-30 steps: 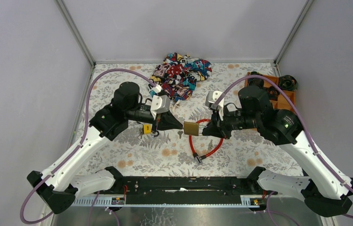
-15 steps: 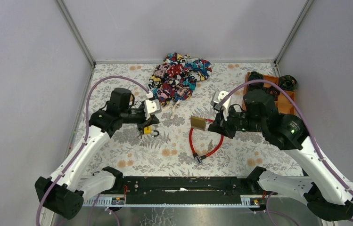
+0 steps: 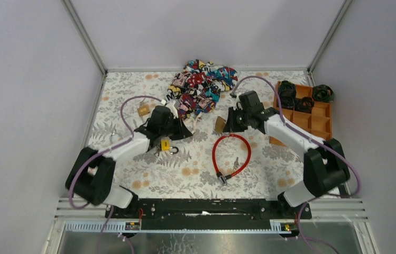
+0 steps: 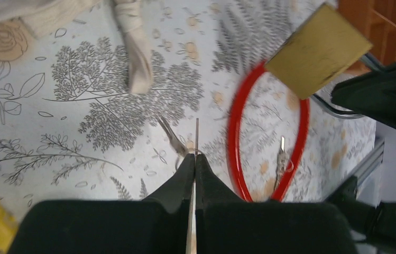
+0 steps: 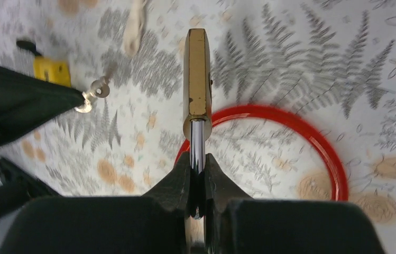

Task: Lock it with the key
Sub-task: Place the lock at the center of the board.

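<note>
My right gripper will next move down and slightly outward until the padlock rests on the clear fern-printed tabletop beyond the red cable lock, and then let go of the shackle (image 5: 197, 140).
My right gripper (image 3: 228, 123) is shut on the steel shackle (image 5: 197, 140) of a brass padlock (image 3: 220, 125) and holds it above the table, its body (image 5: 198, 74) pointing away from the fingers. My left gripper (image 3: 187, 133) is shut on a thin key (image 4: 196, 138), seen edge on, with its ring (image 4: 176, 142) hanging beside the tips. In the left wrist view the brass padlock (image 4: 317, 50) is ahead to the upper right, apart from the key. In the right wrist view the left gripper's key (image 5: 96, 92) is to the left of the padlock.
A red cable lock (image 3: 231, 155) lies looped on the floral table with keys (image 3: 235, 161) inside it. A small yellow padlock (image 3: 165, 144) lies under the left gripper. A patterned cloth (image 3: 201, 84) is at the back. An orange tray (image 3: 312, 120) stands at the right.
The key and the padlock were almost touching a second ago and have drawn apart. The padlock has moved farther back. Both arms have swung into folded poses.
</note>
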You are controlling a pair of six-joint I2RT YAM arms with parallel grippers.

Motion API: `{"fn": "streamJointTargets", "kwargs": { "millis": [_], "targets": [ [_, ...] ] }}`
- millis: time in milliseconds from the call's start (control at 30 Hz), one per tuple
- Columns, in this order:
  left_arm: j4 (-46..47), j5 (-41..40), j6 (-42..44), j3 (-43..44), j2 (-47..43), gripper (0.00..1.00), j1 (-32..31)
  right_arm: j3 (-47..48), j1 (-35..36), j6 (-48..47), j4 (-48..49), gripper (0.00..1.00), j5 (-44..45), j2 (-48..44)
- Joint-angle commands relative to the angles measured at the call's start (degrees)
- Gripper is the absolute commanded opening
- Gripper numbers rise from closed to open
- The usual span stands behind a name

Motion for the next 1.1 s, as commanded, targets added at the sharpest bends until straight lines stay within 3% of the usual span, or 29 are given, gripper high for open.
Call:
{"fn": "streamJointTargets", "kwargs": {
  "millis": [0,267,333,400,467,567,633,667,800,967,1067],
  "targets": [
    [10.6,-6.0,-11.7,4.7,8.3,0.0,-0.6,2.5,-5.4,8.8,17.0,0.0,-6.4,4.2],
    [9.1,-5.8,-17.7,5.7,15.9,0.03,-1.7,3.9,-10.9,9.9,15.6,0.0,-11.1,16.8],
    [8.7,-6.2,-18.7,5.0,16.2,0.28,-1.8,3.9,-11.9,10.1,14.6,0.0,-10.9,18.4],
    [7.7,-6.6,-17.9,4.8,15.7,0.54,-1.8,4.3,-12.5,9.7,12.4,0.08,-9.4,19.3],
    [6.7,-6.7,-16.6,5.3,14.0,0.67,-1.8,5.3,-12.6,7.8,9.6,0.22,-6.8,19.1],
    [2.5,-7.5,-9.2,9.4,11.0,0.78,-1.5,6.5,-12.6,5.5,5.4,0.46,-2.1,17.1],
    [-3.8,-11.0,-0.9,13.8,8.9,0.85,-0.8,7.7,-12.6,3.7,2.2,0.57,1.7,15.4],
    [-7.6,-13.5,3.0,16.1,8.0,0.87,0.2,8.1,-12.6,3.2,0.5,0.61,3.9,14.5],
    [-21.4,-29.6,10.4,23.9,7.7,0.98,8.2,9.1,-12.5,1.3,-3.5,0.98,11.0,10.6],
    [-33.9,-35.7,10.6,36.6,18.0,0.99,19.9,11.2,-11.9,0.1,-7.1,1.0,15.7,8.5],
    [-37.4,-37.2,11.7,44.4,26.3,0.98,23.8,13.4,-10.8,-1.4,-9.8,1.0,18.5,8.8]
  ]
}}
